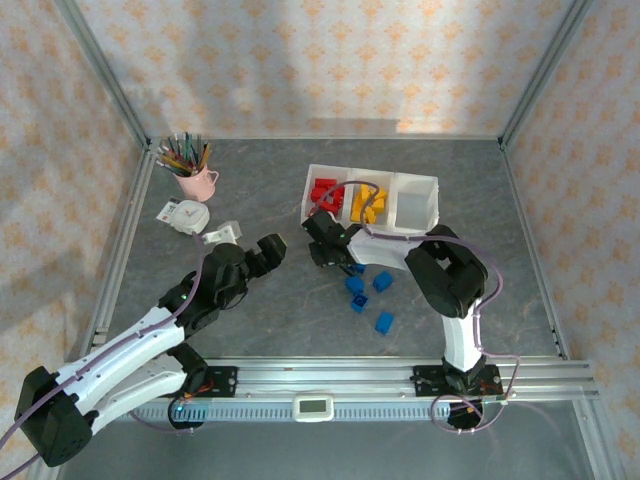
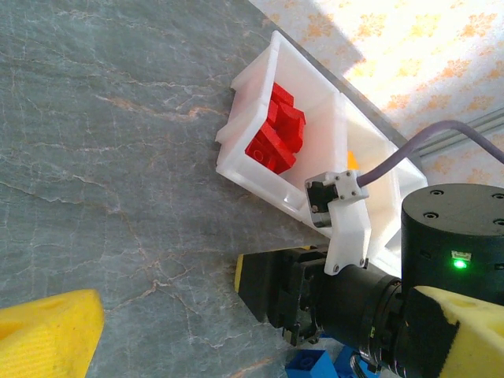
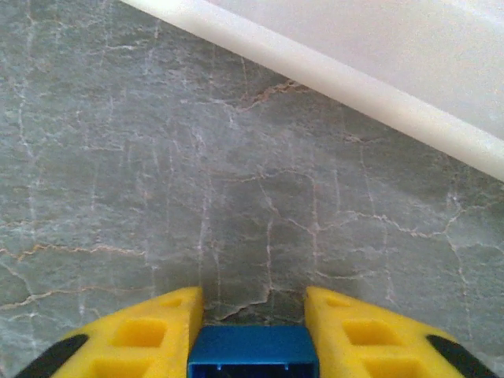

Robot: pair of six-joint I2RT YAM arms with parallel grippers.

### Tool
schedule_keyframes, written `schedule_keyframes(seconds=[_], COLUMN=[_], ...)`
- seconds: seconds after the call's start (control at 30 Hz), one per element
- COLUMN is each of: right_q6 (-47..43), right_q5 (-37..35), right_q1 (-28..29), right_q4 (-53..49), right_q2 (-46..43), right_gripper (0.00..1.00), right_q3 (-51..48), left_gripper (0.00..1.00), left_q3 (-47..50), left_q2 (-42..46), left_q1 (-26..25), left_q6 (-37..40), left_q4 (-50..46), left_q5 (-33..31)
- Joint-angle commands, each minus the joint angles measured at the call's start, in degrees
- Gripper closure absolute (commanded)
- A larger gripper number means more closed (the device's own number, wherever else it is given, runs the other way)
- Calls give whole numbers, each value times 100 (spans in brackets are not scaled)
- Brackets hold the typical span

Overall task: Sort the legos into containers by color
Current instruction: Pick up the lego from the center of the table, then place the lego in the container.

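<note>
My right gripper carries the blue lego up and outward next, past the yellow legos, over the empty bin, then releases it, as the others hold red and yellow.
My right gripper is down on the table just in front of the containers and is shut on a blue lego, which sits between its yellow fingers. In the top view that lego is hidden under the gripper. Several blue legos lie loose just right of it. The left bin holds red legos, the middle bin yellow ones, and the right bin looks empty. My left gripper hovers open to the left, facing the right gripper, with nothing in it.
A pink mug full of pencils stands at the back left. Two small white objects lie near it. Metal frame rails run along both sides and the near edge. The white container wall lies close ahead of my right fingers.
</note>
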State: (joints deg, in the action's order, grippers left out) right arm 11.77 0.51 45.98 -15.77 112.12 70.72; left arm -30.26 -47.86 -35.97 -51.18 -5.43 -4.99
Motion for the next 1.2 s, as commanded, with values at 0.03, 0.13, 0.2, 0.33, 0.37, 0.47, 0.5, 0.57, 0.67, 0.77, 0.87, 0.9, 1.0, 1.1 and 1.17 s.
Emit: schedule_keyframes(seconds=[0.03,0.13,0.2,0.33,0.37,0.47,0.5,0.57,0.67,0.77,0.87,0.9,1.0,1.1,1.17], right_q6=[18,44,86,197,229,324,365,430,518,442,317,317,360,398,409], right_q5=[19,59,85,94,89,55,44,-8,-111,-123,-327,-338,-118,-209,-290], right_q1=[10,7,-8,-95,-126,-252,-309,-450,-766,-1231,-1737,-1919,-2455,-2780,-2923], right_q4=[6,6,47,0,-28,-105,-151,-247,-412,-619,-776,-775,-540,-346,-206], right_q2=[-175,-472,-726,-1201,-1345,-1780,-1941,-2245,-2660,-2915,-3016,-3028,-2950,-2602,-2267], right_gripper=[73,76,77,78,78,79,79,79,79,79,79,79,79,79,79], right_q3=[79,-24,-146,-364,-421,-615,-665,-781,-928,-953,-850,-832,-852,-774,-662], left_gripper=[1,1,1,1,1,1,1,1,1,1,1,1,1,1,1], left_q3=[4,-25,-65,-189,-243,-379,-446,-559,-722,-920,-1148,-1195,-1305,-1518,-1739], left_q2=[31,31,7,-90,-154,-356,-430,-590,-884,-1290,-1756,-1923,-2379,-2813,-3088], left_q1=[37,36,37,37,29,-19,-54,-137,-349,-576,-779,-849,-962,-1039,-1068], left_q6=[-46,-29,-15,85,120,202,237,290,353,389,395,360,265,231,239], left_q4=[-151,-151,-141,-151,-159,-171,-178,-141,66,313,553,698,1183,1519,1563], left_q5=[-82,-35,13,139,207,321,323,324,342,359,350,362,520,626,661])
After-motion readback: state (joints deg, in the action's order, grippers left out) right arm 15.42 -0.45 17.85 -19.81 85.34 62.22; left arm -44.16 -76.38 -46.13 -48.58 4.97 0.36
